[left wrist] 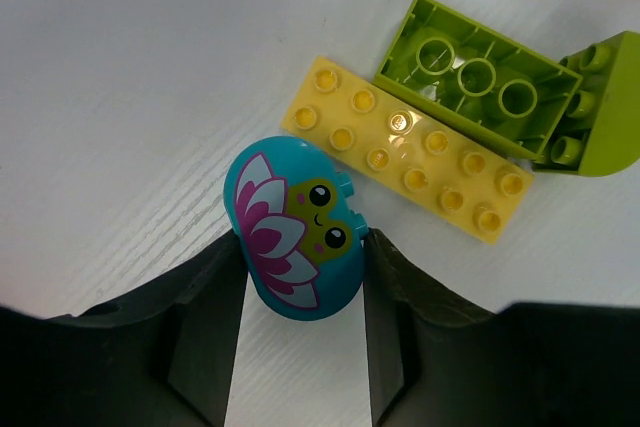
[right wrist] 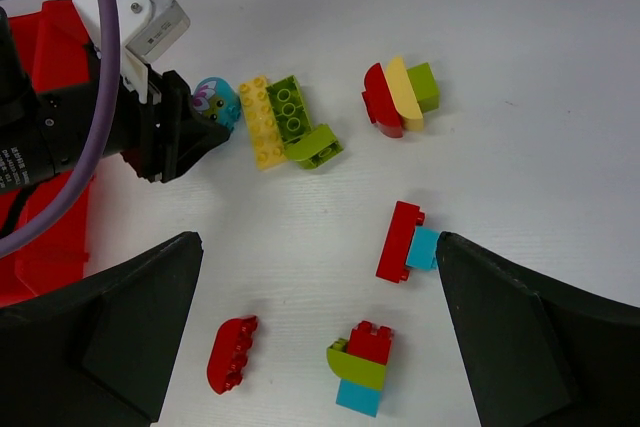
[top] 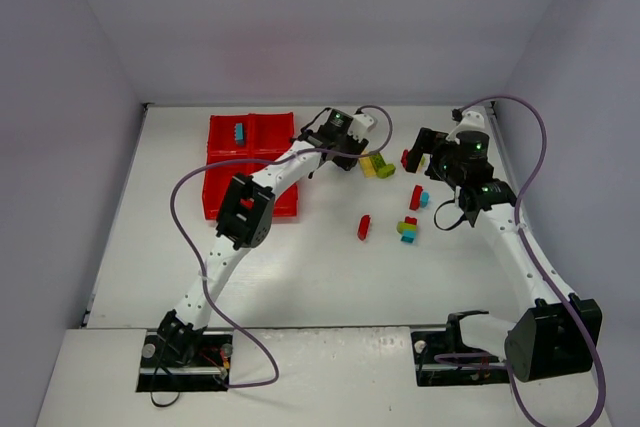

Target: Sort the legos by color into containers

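The blue lego's compartment (top: 225, 138) lies to the left of my left gripper in the top view, so I will raise the gripper, swing it over there and lower it to release the cyan match.
My left gripper (left wrist: 300, 257) is shut on a cyan rounded lego with a flower-and-frog print (left wrist: 297, 229), low at the table; both fingers press its sides. Next to it lie a yellow plate (left wrist: 405, 147), an upturned green brick (left wrist: 475, 77) and a curved green one (left wrist: 600, 107). My right gripper (right wrist: 320, 337) is open wide and empty, high above a curved red lego (right wrist: 232, 354), a red-green-cyan clump (right wrist: 362, 367) and a red-and-cyan pair (right wrist: 405, 242). The red tray (top: 225, 197) stands at the left, with one blue lego (top: 238, 131) in its far-left compartment.
A red-yellow-green clump (right wrist: 400, 97) lies beyond the yellow plate, near the right gripper (top: 428, 152). The left arm (top: 245, 209) reaches over the tray's right side. Purple cables loop over both arms. White walls close in the table on three sides.
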